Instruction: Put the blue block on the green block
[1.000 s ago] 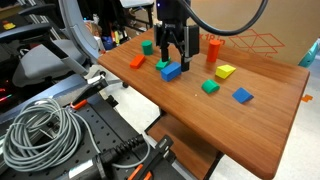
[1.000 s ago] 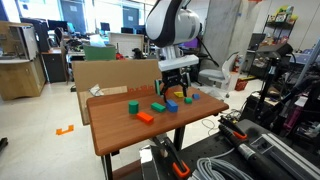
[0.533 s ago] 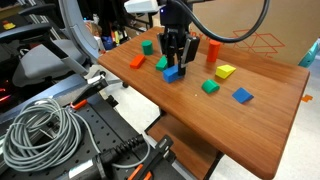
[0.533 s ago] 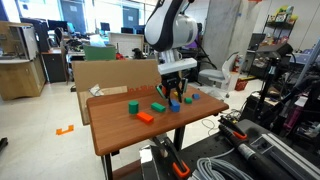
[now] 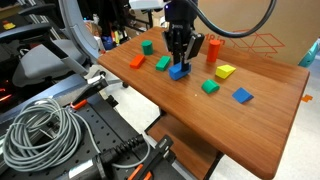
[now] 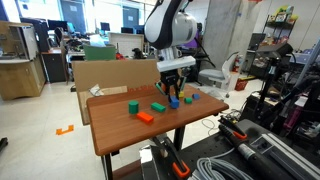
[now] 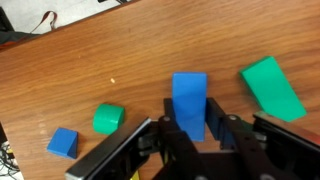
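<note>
The dark-green cylinder's top is bare, so next my gripper will lift, carry the deep-blue block past the flat teal block, lower it there and release it.
The deep-blue block (image 5: 179, 72) (image 6: 172, 103) lies on the wooden table, and my gripper (image 5: 179, 64) (image 6: 172, 96) stands straight down over it. In the wrist view the blue block (image 7: 189, 98) sits between the two fingers with my gripper (image 7: 190, 126) shut on its sides. The small dark-green cylinder (image 5: 147, 46) (image 6: 132, 108) stands upright farther off on the table, apart from the gripper. It is out of the wrist view.
Close by lie a flat teal block (image 5: 163, 63) (image 7: 273, 87), a bright green block (image 5: 210, 87) (image 7: 107, 118), a deep-blue wedge (image 5: 242, 96) (image 7: 63, 142), a yellow block (image 5: 225, 72) and an orange block (image 5: 137, 61). A tall red piece (image 5: 213, 47) stands behind.
The gripper's jaws stood wide around the blue block a second ago. They have since closed in on its sides. The arm has barely shifted.
</note>
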{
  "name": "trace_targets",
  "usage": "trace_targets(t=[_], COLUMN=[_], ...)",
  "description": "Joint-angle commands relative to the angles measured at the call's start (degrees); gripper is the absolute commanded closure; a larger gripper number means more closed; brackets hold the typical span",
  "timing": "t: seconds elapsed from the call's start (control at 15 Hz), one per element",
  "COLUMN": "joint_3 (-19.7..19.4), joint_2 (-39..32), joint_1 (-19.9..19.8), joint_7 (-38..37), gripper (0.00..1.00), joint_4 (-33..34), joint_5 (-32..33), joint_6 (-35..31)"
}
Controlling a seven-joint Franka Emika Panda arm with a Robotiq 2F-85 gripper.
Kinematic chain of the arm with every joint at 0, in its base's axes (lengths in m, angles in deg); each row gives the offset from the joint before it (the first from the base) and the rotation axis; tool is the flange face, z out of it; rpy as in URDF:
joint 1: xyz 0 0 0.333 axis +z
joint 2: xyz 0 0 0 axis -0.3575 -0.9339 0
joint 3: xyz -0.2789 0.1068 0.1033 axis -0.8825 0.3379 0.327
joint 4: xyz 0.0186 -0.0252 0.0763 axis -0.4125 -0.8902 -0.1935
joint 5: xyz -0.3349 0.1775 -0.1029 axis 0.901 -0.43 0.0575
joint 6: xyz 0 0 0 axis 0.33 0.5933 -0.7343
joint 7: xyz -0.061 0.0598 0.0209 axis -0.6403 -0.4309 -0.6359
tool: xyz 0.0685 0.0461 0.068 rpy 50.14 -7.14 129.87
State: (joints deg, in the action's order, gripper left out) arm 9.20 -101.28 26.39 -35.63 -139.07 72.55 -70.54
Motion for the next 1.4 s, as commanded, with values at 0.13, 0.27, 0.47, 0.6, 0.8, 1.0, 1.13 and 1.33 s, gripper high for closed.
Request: trace_targets(t=[0.13,0.27,0.47,0.6,0.8,1.0,1.13,1.33], joint_3=[0.7,1.7,2.6,2.7,2.7,3.0,3.1,3.1], joint_2=[9.6,11.4,11.5,10.6,9.4,8.3,7.4,5.7], joint_1=[3.9,5.3,7.2,8.5,10.4,11.7,12.4,13.1], joint_7=[-1.5,-2.2,-4.1,-5.7,-8.1,-9.7,-10.5,-11.5], gripper=[0.9,0.9,0.9,0.9,0.9,0.9,0.9,0.9], joint_4=[-4.4,-4.8,-3.6,-2.3,-1.1,-0.1,1.0,3.1], joint_5=[-2.6,-3.0,-2.2,-1.4,-0.2,0.2,0.4,0.2], joint_6=[-2.0,-1.7,-1.4,-0.8,0.6,2.5,3.9,6.1])
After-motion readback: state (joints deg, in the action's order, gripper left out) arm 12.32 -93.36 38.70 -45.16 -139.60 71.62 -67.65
